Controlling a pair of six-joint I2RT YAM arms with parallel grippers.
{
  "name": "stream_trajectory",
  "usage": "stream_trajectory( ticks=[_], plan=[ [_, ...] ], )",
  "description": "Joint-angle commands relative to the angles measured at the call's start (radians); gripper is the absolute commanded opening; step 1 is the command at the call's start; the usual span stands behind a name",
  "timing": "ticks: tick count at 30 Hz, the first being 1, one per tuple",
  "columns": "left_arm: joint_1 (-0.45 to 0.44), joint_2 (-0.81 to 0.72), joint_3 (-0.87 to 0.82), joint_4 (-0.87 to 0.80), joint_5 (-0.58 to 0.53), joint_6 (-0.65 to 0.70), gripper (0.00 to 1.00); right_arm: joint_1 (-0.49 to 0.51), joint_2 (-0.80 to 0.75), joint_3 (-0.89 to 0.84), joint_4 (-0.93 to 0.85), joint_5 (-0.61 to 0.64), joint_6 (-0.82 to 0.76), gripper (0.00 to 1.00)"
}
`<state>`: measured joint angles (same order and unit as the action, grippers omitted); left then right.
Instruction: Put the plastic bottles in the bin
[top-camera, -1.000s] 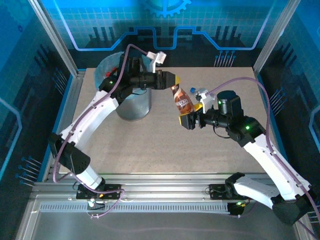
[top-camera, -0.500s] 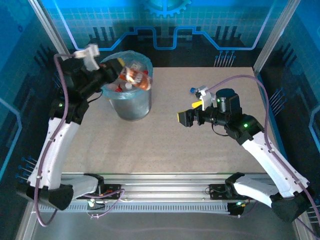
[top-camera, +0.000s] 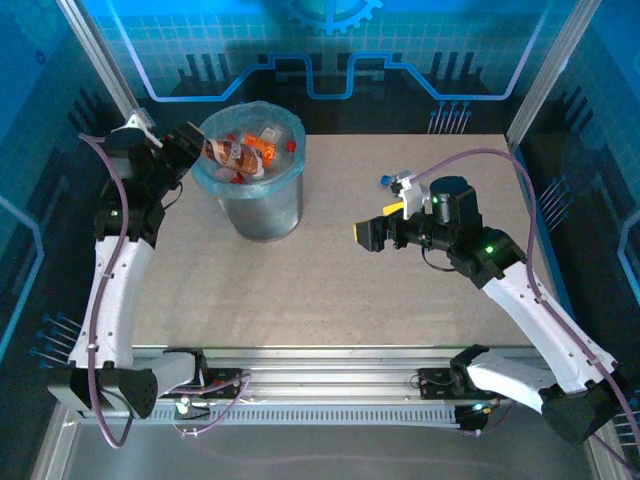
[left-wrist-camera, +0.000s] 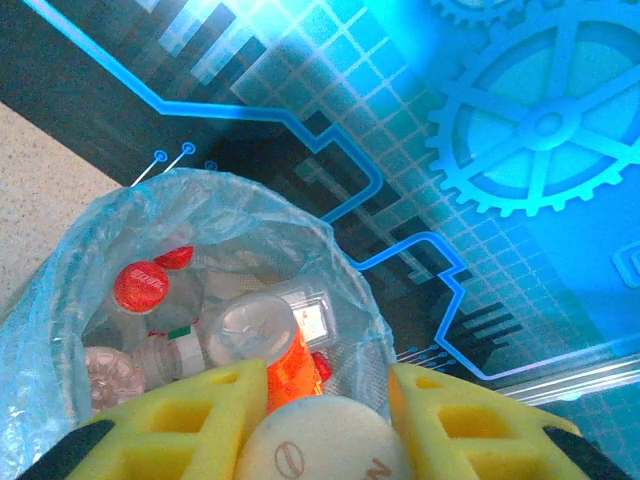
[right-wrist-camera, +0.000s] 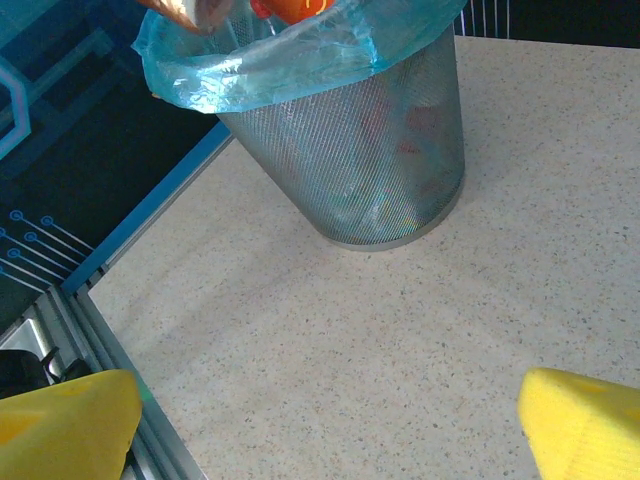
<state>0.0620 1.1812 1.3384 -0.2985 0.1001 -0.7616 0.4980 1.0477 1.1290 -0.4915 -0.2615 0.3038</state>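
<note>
I will next move my left gripper from the bin's rim toward the middle of the bin and let go of the brown-labelled bottle (top-camera: 229, 152), because the bin's opening is ahead of my fingers.
The bin (top-camera: 268, 212) is a grey mesh bucket lined with a light-blue bag, at the table's far left. Several plastic bottles lie inside, among them an orange-labelled one (left-wrist-camera: 288, 362) and a red-capped one (left-wrist-camera: 141, 287). My left gripper (top-camera: 200, 150) hovers at the bin's left rim, shut on a brown-labelled plastic bottle (top-camera: 229, 152) that lies tilted over the opening. In the left wrist view that bottle's pale round end (left-wrist-camera: 325, 445) sits between the yellow fingers (left-wrist-camera: 205, 420). My right gripper (top-camera: 368, 235) stands open and empty right of centre, pointing towards the bin (right-wrist-camera: 385, 150).
Bare speckled tabletop (top-camera: 330, 290) stretches between the bin and my right gripper. An aluminium rail (top-camera: 330, 365) runs along the near edge. Blue patterned walls (top-camera: 330, 60) close in the back and sides.
My left gripper carried the brown-labelled bottle from the table's middle, where the right gripper also touched it, leftward over the bin. The left arm swung far left. The right gripper opened and stayed put.
</note>
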Motion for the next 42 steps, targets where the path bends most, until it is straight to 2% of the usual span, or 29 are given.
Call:
stream_trajectory(
  ticks=[1,10,18,24,26,30,33,35,38,42],
  plan=[
    [0.010,0.023,-0.021,0.045,-0.011,-0.033,0.00,0.007,-0.015,-0.009,0.012,0.021,0.012,0.98],
    [0.008,0.034,-0.043,0.035,0.003,-0.034,0.00,0.008,-0.008,-0.012,0.012,0.024,0.010,0.98],
    [0.004,0.081,-0.051,0.044,0.087,-0.084,0.00,0.011,0.014,-0.011,0.022,0.016,0.011,0.98],
    [-0.041,0.125,-0.049,0.056,0.107,-0.095,0.00,0.013,0.015,-0.014,0.021,0.022,0.007,0.98],
    [-0.056,0.138,-0.047,0.058,0.108,-0.094,0.06,0.013,0.014,-0.015,0.019,0.022,0.006,0.98],
    [-0.060,0.138,-0.037,0.046,0.089,-0.086,0.48,0.014,0.012,-0.012,0.009,0.027,0.000,0.98],
    [-0.060,0.107,-0.034,0.036,0.022,-0.061,0.64,0.014,0.010,-0.011,-0.002,0.034,-0.010,0.98],
    [-0.060,0.085,-0.028,0.022,-0.032,-0.036,0.69,0.014,0.009,-0.011,-0.007,0.040,-0.013,0.98],
    [-0.060,0.051,-0.024,0.012,-0.095,0.002,0.70,0.014,0.011,-0.012,-0.007,0.045,-0.015,0.98],
    [-0.062,0.046,-0.014,0.005,-0.079,0.040,0.62,0.014,0.028,-0.014,0.007,0.040,-0.012,0.98]
  ],
)
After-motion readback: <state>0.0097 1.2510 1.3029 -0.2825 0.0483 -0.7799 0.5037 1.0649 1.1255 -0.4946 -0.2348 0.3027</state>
